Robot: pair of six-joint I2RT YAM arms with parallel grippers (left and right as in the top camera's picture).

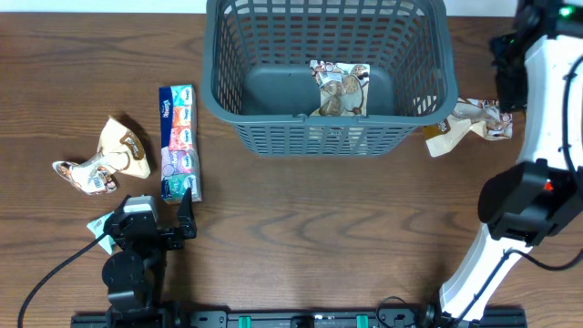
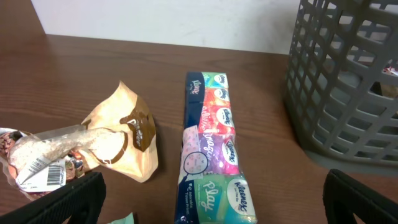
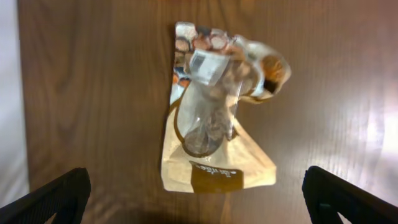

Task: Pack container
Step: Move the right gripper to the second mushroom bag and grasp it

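Observation:
I should next lower my open right gripper onto the tan packet's labelled end (image 1: pixel 489 118) (image 3: pixel 214 67) and close its fingers around it, because that end of the packet is clear of the basket's side.
The dark grey lattice basket (image 1: pixel 328 68) stands at the top middle and holds one snack packet (image 1: pixel 340 88). Its wall shows at the right of the left wrist view (image 2: pixel 345 81). A colourful tissue multipack (image 1: pixel 178 141) lies left of the basket, also in the left wrist view (image 2: pixel 211 149). A tan snack packet (image 1: pixel 105 155) lies further left, also in the left wrist view (image 2: pixel 93 140). Another tan packet (image 1: pixel 469 126) lies right of the basket; it lies in the middle of the right wrist view (image 3: pixel 217 112). My left gripper (image 2: pixel 211 202) is open just short of the tissue pack's near end. My right gripper (image 3: pixel 199 199) is open above that packet.
A small pale green packet (image 1: pixel 100 226) lies beside the left arm's base, its corner showing in the left wrist view (image 2: pixel 121 219). The table's far edge and a white wall run behind the basket.

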